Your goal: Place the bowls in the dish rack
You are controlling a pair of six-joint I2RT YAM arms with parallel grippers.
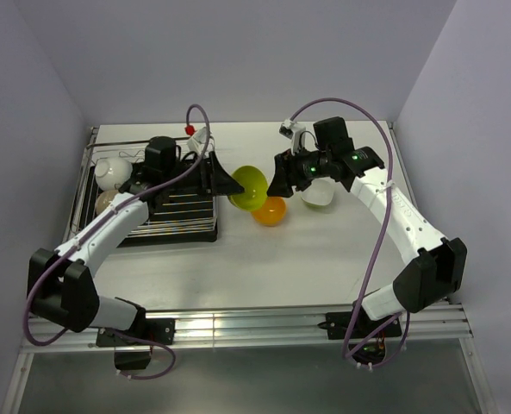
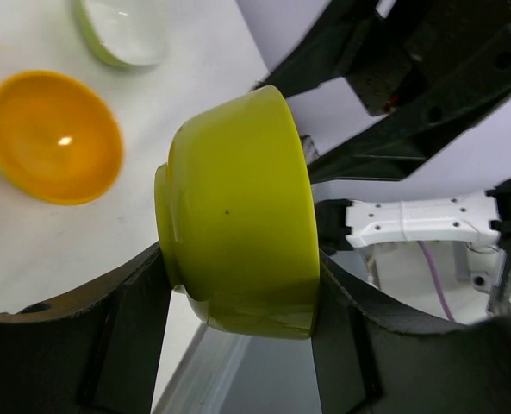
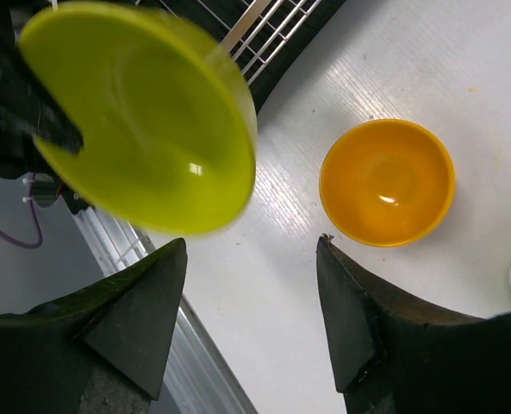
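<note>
My left gripper will swing to the left in the top view, tip downward, lower the lime bowl onto the rack's near wires and release it there, because those wires are bare.
My left gripper (image 1: 236,185) is shut on the lime yellow-green bowl (image 1: 249,187) and holds it on edge above the table, just right of the dish rack (image 1: 182,226). In the left wrist view my left gripper (image 2: 238,269) has a finger on each side of the lime bowl (image 2: 238,207). My right gripper (image 1: 278,178) is open and empty, close to the lime bowl's right side. In the right wrist view the lime bowl (image 3: 143,121) is above the open right gripper (image 3: 251,259). The orange bowl (image 1: 270,211) and a white bowl (image 1: 319,194) sit on the table.
A white bowl (image 1: 112,171) and a brownish bowl (image 1: 107,201) are in the left part of the rack. The orange bowl (image 3: 387,181) lies just below my right fingers. A small white fixture with a red tip (image 1: 195,131) sits on my left wrist.
</note>
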